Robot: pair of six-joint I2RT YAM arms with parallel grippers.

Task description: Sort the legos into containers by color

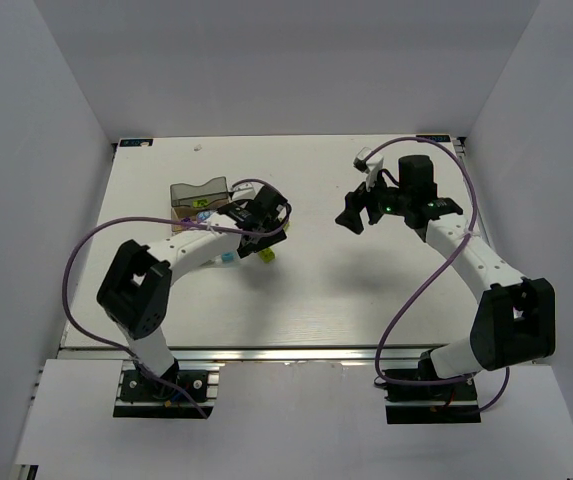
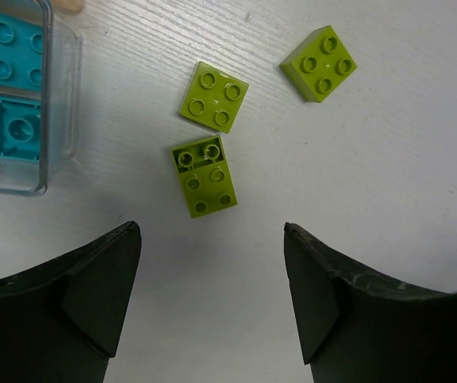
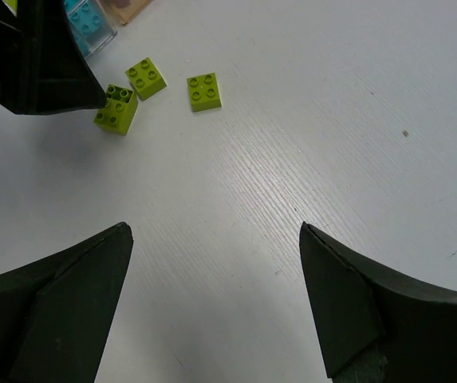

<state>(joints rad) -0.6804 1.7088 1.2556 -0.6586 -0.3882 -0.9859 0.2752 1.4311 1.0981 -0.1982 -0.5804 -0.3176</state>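
The longer lime-green lego (image 1: 267, 256) (image 2: 204, 177) lies below my left gripper. Next, my left gripper lowers open fingers astride the lego's long sides, where bare table leaves them room.
Three lime-green legos lie loose on the white table in the left wrist view: a longer one (image 2: 204, 175) nearest my fingers, a square one (image 2: 214, 96) just beyond it, and another (image 2: 318, 63) to the right. My left gripper (image 2: 212, 239) is open and empty, hovering just short of the nearest one. Teal legos (image 2: 5, 64) lie in the clear tray (image 2: 62, 96) at the left. The containers (image 1: 199, 195) sit left of centre in the top view. My right gripper (image 3: 216, 235) is open and empty, raised over bare table; it sees the green legos (image 3: 146, 77) far off.
The left arm's dark finger (image 3: 45, 64) stands beside the green legos in the right wrist view. White walls enclose the table on three sides. A purple cable (image 1: 86, 250) loops from the left arm.
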